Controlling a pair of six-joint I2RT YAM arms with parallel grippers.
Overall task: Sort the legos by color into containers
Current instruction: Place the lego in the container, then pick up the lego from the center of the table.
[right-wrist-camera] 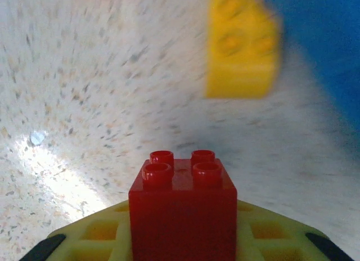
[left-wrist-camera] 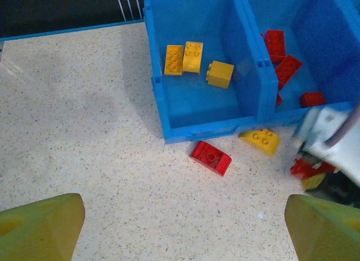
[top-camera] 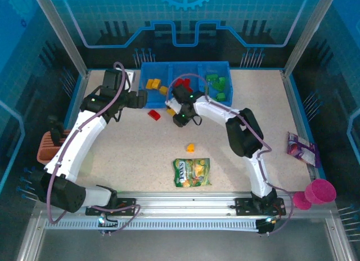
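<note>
The robot's right gripper needs to rise and move outward over the tray's middle section, which lies outward of it, to release the red lego where the red ones are.
My right gripper is shut on a red four-stud lego, just above the table in front of the blue tray. A yellow lego lies right ahead of it by the tray wall. My left gripper hangs open over bare table, with a red lego and the yellow lego lying beyond it. The tray holds yellow legos on the left, red ones in the middle and green ones on the right. An orange lego sits mid-table.
A green-yellow candy bag lies near the front. An orange-brown basket stands at the left edge. At the right are a purple packet and a pink cup. The two grippers are close together before the tray.
</note>
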